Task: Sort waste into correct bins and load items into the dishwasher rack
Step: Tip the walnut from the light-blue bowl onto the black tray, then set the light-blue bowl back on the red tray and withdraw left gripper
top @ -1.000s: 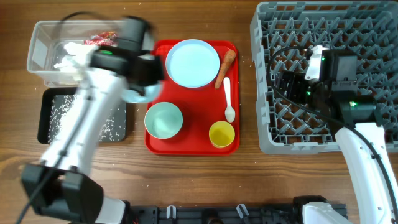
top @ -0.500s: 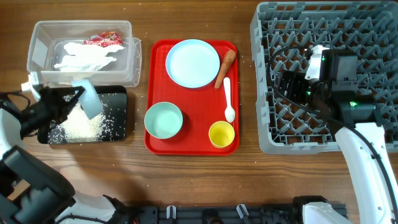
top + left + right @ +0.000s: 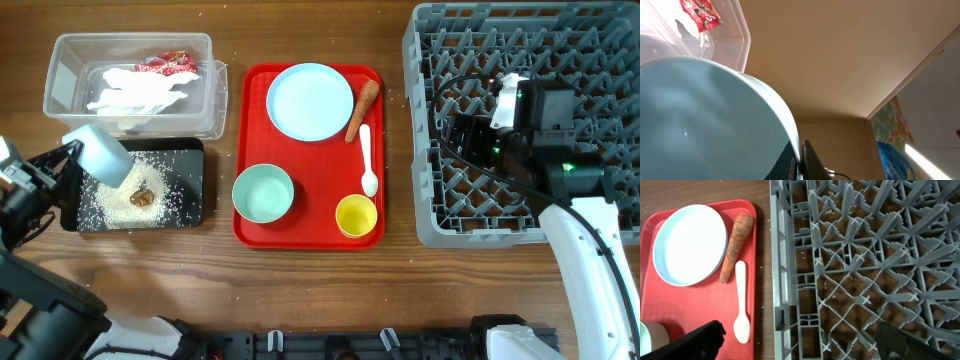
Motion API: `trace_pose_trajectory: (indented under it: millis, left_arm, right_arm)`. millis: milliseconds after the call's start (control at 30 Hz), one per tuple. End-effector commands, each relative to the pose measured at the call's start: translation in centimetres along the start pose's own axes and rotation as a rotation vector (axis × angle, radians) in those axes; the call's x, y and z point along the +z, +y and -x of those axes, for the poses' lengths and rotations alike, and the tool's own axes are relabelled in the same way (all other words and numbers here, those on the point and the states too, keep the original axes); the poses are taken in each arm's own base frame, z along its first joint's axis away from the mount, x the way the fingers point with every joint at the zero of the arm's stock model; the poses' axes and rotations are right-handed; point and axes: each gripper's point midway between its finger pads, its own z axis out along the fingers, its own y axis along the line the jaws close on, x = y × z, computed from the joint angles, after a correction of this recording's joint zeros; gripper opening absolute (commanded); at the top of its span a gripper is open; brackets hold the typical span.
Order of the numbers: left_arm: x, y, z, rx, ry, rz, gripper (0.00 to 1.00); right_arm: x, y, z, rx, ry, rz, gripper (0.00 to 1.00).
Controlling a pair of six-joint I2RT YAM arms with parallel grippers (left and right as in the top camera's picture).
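Note:
I will next swing my left gripper right in the overhead view to the bare gap between plate and yellow cup, level the bowl, lower and release.
My left gripper (image 3: 70, 162) is shut on the rim of the light blue bowl (image 3: 98, 152) and holds it tilted over the left end of the black tray (image 3: 192, 150). White rice (image 3: 115, 200) and a brown food scrap (image 3: 143, 196) lie in that tray. The bowl (image 3: 705, 115) fills the lower left of the left wrist view, with the fingers (image 3: 799, 161) clamped on its rim. The clear tub (image 3: 205, 100) holds the white napkin (image 3: 135, 92) and red wrapper (image 3: 165, 63). My right gripper (image 3: 470, 135) hangs open and empty over the grey rack (image 3: 530, 60).
The red tray (image 3: 245, 225) holds the light blue plate (image 3: 310, 101), carrot (image 3: 362, 108), white spoon (image 3: 368, 160), pale green bowl (image 3: 263, 192) and yellow cup (image 3: 356, 215). The right wrist view shows the plate (image 3: 690, 245), carrot (image 3: 736, 245), spoon (image 3: 741, 302) and rack (image 3: 865, 270).
My left arm swung the blue bowl from the red tray out over the black tray. Rice and the brown scrap now lie in the tray. The right arm has not moved.

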Motion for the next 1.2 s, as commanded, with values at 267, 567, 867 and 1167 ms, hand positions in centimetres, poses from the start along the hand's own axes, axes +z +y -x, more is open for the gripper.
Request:
trace_pose_trajectory:
  millis: [267,567,867,1167]
  left_arm:
    - [20.4,-3.0,-13.2,0.767,0.36,0.583,0.04]
    - [28.0,9.4,-27.8,1.165,0.617,0.909,0.04]
    - [27.5,12.0,-33.2,1.215,0.766,0.911,0.1]
    - [27.7,11.0,-32.0,1.209,0.732,0.912,0.38]
  right_arm:
    - [-0.2,0.3,0.7,0.006,-0.012,0.017,1.0]
    - [-0.2,0.3,0.7,0.005,-0.011,0.017,1.0]
    - [-0.2,0.4,0.8,0.005,-0.015,0.018,1.0]
    - [-0.4,2.1,1.9,0.006,-0.058,0.117,1.0]
